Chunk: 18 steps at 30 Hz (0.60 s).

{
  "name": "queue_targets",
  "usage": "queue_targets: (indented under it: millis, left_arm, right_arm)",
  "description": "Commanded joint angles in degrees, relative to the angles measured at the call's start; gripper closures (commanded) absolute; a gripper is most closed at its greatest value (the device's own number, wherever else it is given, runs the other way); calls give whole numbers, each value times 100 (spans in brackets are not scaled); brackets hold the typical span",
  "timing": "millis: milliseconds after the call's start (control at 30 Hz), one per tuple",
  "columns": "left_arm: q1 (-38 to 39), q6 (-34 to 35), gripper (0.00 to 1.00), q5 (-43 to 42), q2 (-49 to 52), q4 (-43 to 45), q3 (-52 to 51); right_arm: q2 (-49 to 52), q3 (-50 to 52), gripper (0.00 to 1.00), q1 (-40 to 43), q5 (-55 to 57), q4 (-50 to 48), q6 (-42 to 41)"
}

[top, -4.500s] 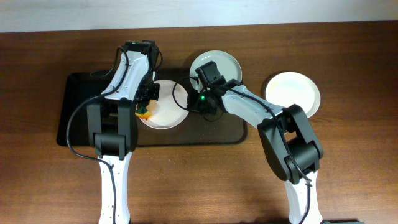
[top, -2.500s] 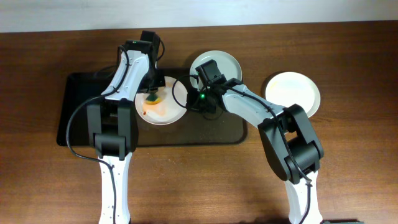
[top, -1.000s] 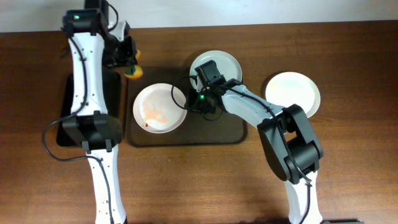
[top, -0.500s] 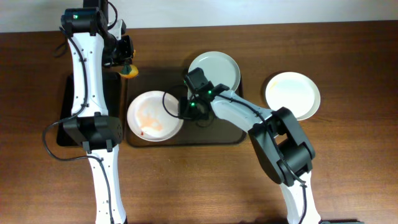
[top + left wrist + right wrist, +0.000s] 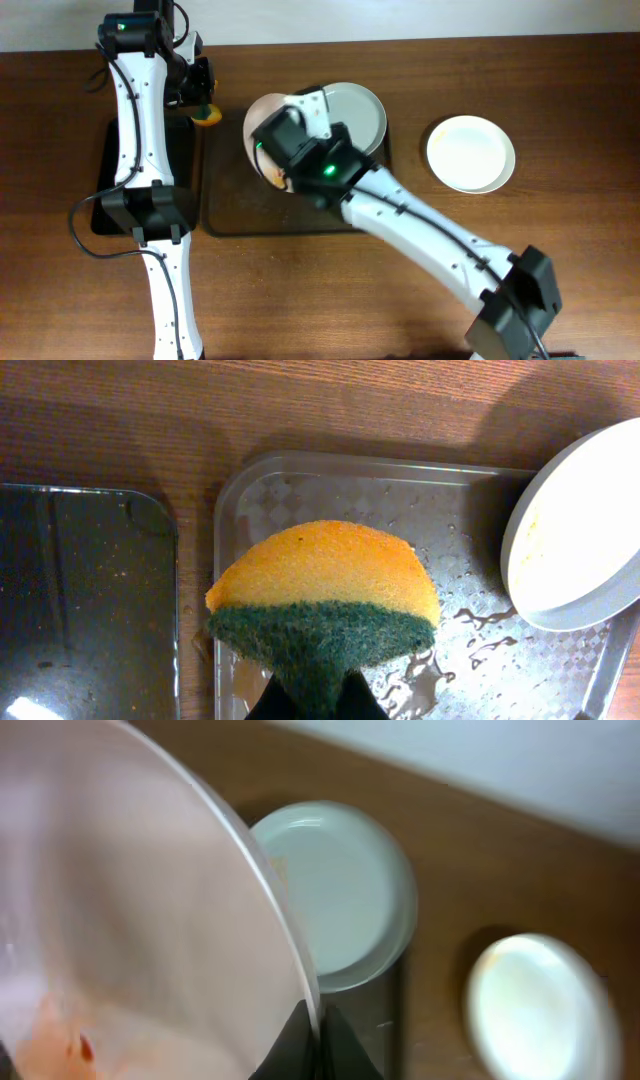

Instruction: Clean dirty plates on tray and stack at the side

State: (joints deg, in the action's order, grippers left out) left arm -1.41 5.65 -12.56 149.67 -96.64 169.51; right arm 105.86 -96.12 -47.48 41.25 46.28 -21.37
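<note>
This side of the tray lies below my right gripper. Next, my right gripper will lower, tilt the dirty plate (image 5: 262, 122) flat onto the tray's open side by the bin, and let go of the plate's rim.
My right gripper (image 5: 317, 1028) is shut on the rim of a dirty white plate (image 5: 130, 920) with orange smears. It holds the plate (image 5: 262, 122) lifted and tilted above the brown tray (image 5: 240, 205). A second white plate (image 5: 362, 108) lies at the tray's far right edge and shows in the right wrist view (image 5: 335, 890). A white plate (image 5: 470, 153) with a small yellowish stain sits on the table to the right. My left gripper (image 5: 305, 705) is shut on an orange sponge with a green pad (image 5: 325, 595), held above the tray's far left corner (image 5: 207, 114).
A black rectangular bin (image 5: 105, 190) lies left of the tray and shows in the left wrist view (image 5: 80, 590). The tray surface (image 5: 400, 510) is wet. The second plate (image 5: 585, 540) shows at the right of the left wrist view.
My right gripper has lifted the smeared plate off the tray and tilted it, and the arm has swung up and over the tray. The left arm with the sponge has moved up and toward the tray's far left corner.
</note>
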Motion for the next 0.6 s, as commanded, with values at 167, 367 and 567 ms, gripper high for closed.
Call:
queue_targets:
  millis: [167,367,567]
  left_arm:
    - [0,52,99,37,-52,-7,46]
    - [0,59,99,-673,-52,-9,46]
    - [-144,269,99,-481,-52,-9,46]
  right_arm:
    - [-39,-48,96,-479,1742,-415,92]
    - [114,-44,96,-142,291,-243,-1379]
    - [767,22,96,409,-586,507,-3598]
